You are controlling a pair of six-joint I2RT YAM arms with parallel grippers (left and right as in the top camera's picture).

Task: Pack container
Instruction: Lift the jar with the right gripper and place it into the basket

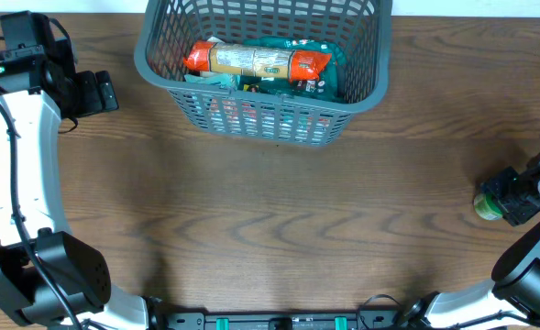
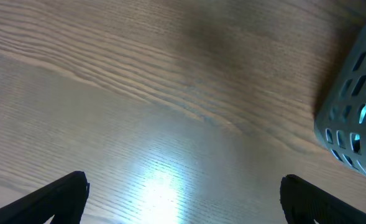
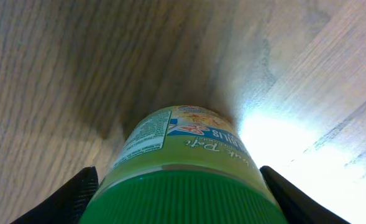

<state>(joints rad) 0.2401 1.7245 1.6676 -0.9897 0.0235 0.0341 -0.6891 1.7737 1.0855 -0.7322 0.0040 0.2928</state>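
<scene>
My right gripper is holding the jar lower than the basket's rim, so next it will move up over the rim and then down onto the packet's nearer orange end [image 1: 303, 64] to release the jar [image 1: 485, 205].
The container [image 1: 268, 117], a dark grey lattice basket, stands at the back centre of the table. An orange-ended packet [image 1: 256, 60] and a teal packet [image 1: 323, 53] lie inside it. Its corner [image 2: 353, 124] shows at the right of the left wrist view. My left gripper [image 1: 102, 93] hovers open over bare wood at the far left, with nothing between its fingers [image 2: 58, 199]. At the right edge, my right gripper [image 1: 505, 196] is shut on a green-capped jar [image 1: 485, 205]. In the right wrist view the jar [image 3: 183, 155] fills the gap, with both fingers against its sides.
The wooden table [image 1: 279, 229] spreads between the basket and the front edge. The white left arm [image 1: 22, 165] runs down the left side. The right arm [image 1: 535, 247] comes in from the lower right corner.
</scene>
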